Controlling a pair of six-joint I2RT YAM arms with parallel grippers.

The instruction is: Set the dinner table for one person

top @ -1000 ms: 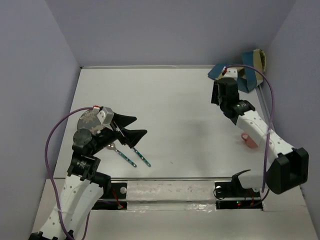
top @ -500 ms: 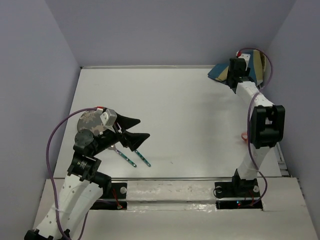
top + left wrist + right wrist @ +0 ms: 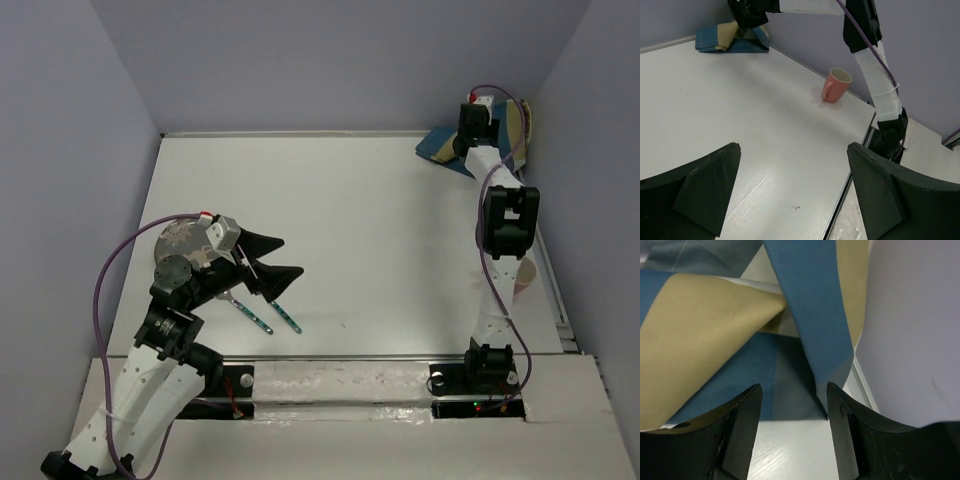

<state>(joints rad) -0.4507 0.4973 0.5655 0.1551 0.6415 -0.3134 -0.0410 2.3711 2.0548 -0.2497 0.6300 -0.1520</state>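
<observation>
Next, my right gripper moves down and toward the right in the wrist view to straddle the blue fold's near end (image 3: 834, 371).
The white dinner table (image 3: 350, 210) carries a crumpled blue-and-tan placemat (image 3: 440, 146) in its far right corner. My right gripper (image 3: 464, 146) hangs open right over the placemat (image 3: 715, 320), one finger on each side of a blue fold and not closed on it. My left gripper (image 3: 278, 256) is open and empty above the near left of the table. A grey patterned plate (image 3: 178, 238) lies partly under the left arm. Two blue-handled utensils (image 3: 266, 314) lie just below the left gripper. A pink mug (image 3: 836, 85) stands by the right edge.
The purple back and side walls close in the table (image 3: 740, 105). The right arm stretches along the right edge, and in the top view it hides most of the mug (image 3: 525, 274). A metal rail (image 3: 340, 357) runs along the near edge.
The right arm has moved a little further into the far right corner, and its gripper is now over the placemat. The left gripper has drifted slightly right.
</observation>
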